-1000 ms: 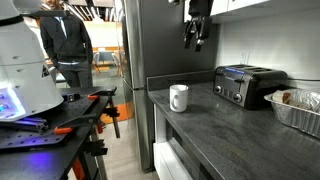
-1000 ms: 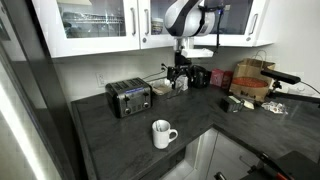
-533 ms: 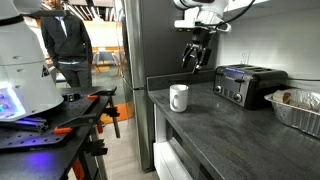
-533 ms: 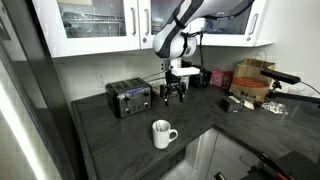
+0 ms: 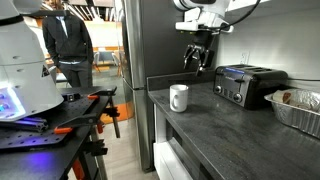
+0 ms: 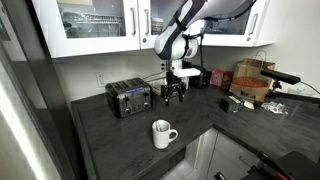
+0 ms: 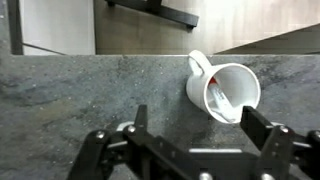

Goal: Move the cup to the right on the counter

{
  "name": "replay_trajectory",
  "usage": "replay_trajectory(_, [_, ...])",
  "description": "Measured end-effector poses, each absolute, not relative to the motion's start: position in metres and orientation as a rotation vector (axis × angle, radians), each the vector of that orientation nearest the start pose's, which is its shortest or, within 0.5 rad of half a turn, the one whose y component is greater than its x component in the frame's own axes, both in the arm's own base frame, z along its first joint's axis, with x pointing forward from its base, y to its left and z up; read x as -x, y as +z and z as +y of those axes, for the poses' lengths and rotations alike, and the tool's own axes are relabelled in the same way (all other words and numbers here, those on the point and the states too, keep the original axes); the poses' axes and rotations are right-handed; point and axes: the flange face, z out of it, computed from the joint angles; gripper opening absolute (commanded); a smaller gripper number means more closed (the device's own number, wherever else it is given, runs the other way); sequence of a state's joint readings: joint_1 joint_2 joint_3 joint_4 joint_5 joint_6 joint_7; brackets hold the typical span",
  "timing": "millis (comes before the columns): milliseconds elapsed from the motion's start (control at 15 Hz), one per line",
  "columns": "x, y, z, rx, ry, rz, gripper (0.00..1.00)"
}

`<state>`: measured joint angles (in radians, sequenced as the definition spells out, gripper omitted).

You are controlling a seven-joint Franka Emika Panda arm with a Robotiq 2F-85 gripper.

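My gripper lowers toward the cup next, its open fingers astride the cup's rim away from the counter's front edge (image 5: 186, 87) (image 7: 233, 121), since the cup's opening faces up.
The cup (image 5: 179, 97) is a small white mug standing upright near the front edge of the dark grey counter (image 5: 215, 130). It also shows in an exterior view (image 6: 162, 133) with its handle to the side. In the wrist view the cup (image 7: 224, 92) lies ahead of the fingers, handle at its upper left, with something reddish and white inside. My gripper (image 5: 194, 63) hangs open and empty well above the counter, above and behind the cup; it shows too in an exterior view (image 6: 173, 97) and in the wrist view (image 7: 193, 123).
A black toaster (image 5: 246, 85) stands on the counter by the wall, also in an exterior view (image 6: 128, 98). A foil tray (image 5: 296, 108) sits beyond it. Boxes and clutter (image 6: 252, 83) fill the counter's far part. A black workbench with orange tools (image 5: 55, 125) stands off the counter.
My gripper has come down from near the upper cabinets toward the counter and moved closer to the cup. The cup has not moved.
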<state>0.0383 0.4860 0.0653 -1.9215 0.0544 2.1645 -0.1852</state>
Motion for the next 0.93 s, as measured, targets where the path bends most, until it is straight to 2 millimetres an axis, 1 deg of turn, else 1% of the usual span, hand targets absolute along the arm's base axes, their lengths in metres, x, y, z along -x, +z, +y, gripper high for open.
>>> replay_trajectory(133, [-0.593, 0.203, 0.061, 3.007, 0.304, -0.444, 1.00])
replay_trajectory(267, [-0.587, 0.183, 0.065, 2.998, 0.246, -0.505, 1.00])
replay_trajectory(467, [-0.578, 0.158, 0.084, 2.965, 0.201, -0.591, 1.00])
replay_trajectory(600, [-0.571, 0.145, 0.097, 2.936, 0.220, -0.644, 1.00])
replay_trajectory(733, [-0.567, 0.134, 0.104, 2.913, 0.242, -0.680, 1.00])
replay_trajectory(800, [-0.565, 0.130, 0.105, 2.904, 0.251, -0.690, 0.95])
replay_trajectory(933, [-0.563, 0.120, 0.105, 2.885, 0.268, -0.711, 0.71])
